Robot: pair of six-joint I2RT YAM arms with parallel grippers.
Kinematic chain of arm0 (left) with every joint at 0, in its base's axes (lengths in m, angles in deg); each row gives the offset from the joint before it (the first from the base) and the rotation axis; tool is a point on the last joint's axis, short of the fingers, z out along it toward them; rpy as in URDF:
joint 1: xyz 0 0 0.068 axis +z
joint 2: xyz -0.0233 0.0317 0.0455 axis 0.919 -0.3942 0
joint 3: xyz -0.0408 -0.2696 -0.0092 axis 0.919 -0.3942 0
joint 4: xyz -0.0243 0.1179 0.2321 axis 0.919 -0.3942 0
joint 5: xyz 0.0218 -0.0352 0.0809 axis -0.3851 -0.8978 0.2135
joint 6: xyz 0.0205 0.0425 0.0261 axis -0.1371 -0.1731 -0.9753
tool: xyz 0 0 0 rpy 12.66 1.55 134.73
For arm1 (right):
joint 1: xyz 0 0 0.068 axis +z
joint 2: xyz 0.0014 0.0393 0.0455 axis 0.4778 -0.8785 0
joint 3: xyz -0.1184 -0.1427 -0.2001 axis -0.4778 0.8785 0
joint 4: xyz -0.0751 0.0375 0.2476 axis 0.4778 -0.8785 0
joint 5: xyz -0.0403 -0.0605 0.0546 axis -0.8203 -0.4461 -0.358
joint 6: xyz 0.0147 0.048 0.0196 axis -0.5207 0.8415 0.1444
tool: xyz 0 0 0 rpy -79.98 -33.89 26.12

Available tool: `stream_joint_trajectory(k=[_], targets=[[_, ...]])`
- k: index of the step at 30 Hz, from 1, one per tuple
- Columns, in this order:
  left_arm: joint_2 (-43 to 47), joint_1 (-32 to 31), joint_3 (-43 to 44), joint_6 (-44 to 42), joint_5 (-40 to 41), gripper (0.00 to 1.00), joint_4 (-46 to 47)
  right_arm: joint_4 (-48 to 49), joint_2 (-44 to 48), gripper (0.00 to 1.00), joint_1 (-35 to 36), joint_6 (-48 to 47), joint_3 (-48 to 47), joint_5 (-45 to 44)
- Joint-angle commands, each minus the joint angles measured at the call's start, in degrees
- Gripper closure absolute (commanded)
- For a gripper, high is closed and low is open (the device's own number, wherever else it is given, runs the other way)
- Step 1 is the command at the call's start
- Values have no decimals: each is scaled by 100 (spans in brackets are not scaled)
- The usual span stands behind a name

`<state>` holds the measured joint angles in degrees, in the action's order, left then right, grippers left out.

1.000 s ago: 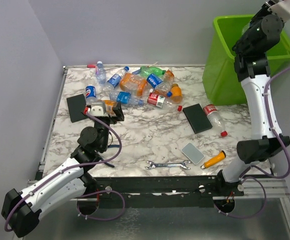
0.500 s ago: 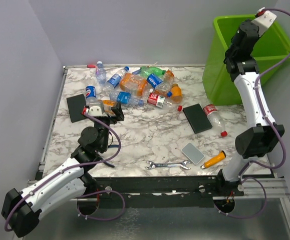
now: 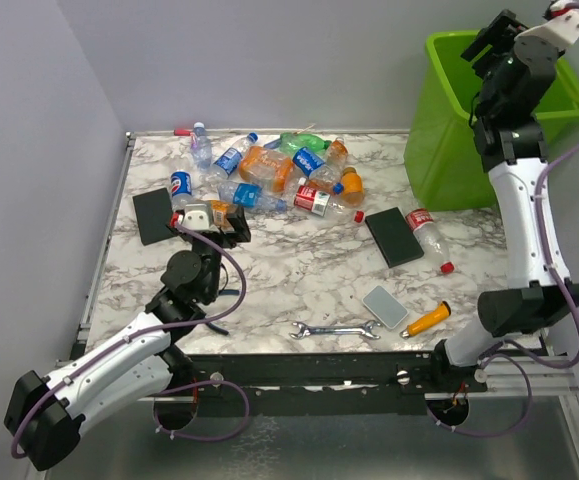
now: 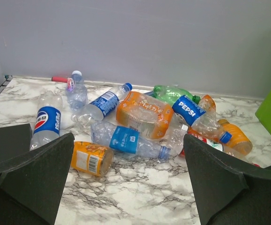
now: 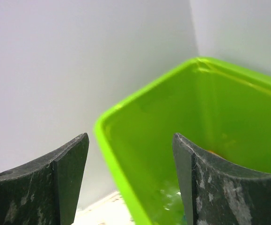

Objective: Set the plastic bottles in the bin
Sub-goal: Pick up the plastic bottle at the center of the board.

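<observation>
The barcode end (image 3: 222,213) (image 4: 96,162) of the short orange-labelled bottle is below and outward of my left gripper's fingers, so that gripper will tilt downward and lower around it next.
A heap of plastic bottles (image 3: 274,172) lies at the back of the marble table, clear, orange and green. One more bottle (image 3: 431,238) with a red label lies apart at the right. In the left wrist view a short orange-labelled bottle (image 4: 91,158) and a clear blue-labelled one (image 4: 126,139) lie closest. My left gripper (image 3: 224,222) (image 4: 128,138) hovers wide open just short of them, holding nothing. The lime-green bin (image 3: 464,120) (image 5: 210,122) stands at the far right. My right gripper (image 3: 496,36) (image 5: 129,137) hangs open over its rim, nothing between its fingers.
Two black slabs (image 3: 153,214) (image 3: 394,236) and a grey slab (image 3: 385,306) lie flat on the table. A wrench (image 3: 335,329) and an orange-handled screwdriver (image 3: 427,319) sit near the front edge. A red-handled tool (image 3: 183,131) lies by the back wall.
My right gripper has swung rightward over the bin and its jaws have opened. The left arm has barely shifted.
</observation>
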<state>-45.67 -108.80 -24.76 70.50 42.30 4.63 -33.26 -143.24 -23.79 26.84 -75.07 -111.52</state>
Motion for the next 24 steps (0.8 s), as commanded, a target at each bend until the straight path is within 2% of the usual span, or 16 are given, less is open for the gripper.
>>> stream_joint_trajectory(k=[1, 4, 9, 12, 16, 18, 19, 21, 24], targets=[[-173, 14, -66, 42, -64, 1, 143, 244, 959, 25, 173, 598, 181, 1488], [-323, 14, -48, 87, -335, 1, 102, 397, 1517, 25, 690, 631, 971, 2053], [-738, 8, 371, 251, -904, 1, -648, 514, 2306, 24, 1734, 641, 2527, 2894], [-987, 11, 550, 467, -731, 1, -943, 495, 2626, 23, 2059, 921, 3556, 3426], [-1608, 150, 1181, 859, -121, 1, -1940, 828, 3127, 23, 2221, 1428, 5202, 3730], [-1930, 476, 1559, 1412, -245, 1, -2503, 907, 3376, 23, 2228, 1604, 5883, 3771], [-2051, 753, 1656, 1861, -577, 1, -2693, 908, 3467, 23, 2229, 1676, 6184, 3779], [-2257, 1218, 1649, 2827, -1325, 1, -2763, 1075, 3631, 24, 2227, 1752, 6651, 3774], [-2633, 1366, 1629, 3575, -1516, 1, -2659, 1086, 3870, 24, 2229, 1827, 7166, 3838]])
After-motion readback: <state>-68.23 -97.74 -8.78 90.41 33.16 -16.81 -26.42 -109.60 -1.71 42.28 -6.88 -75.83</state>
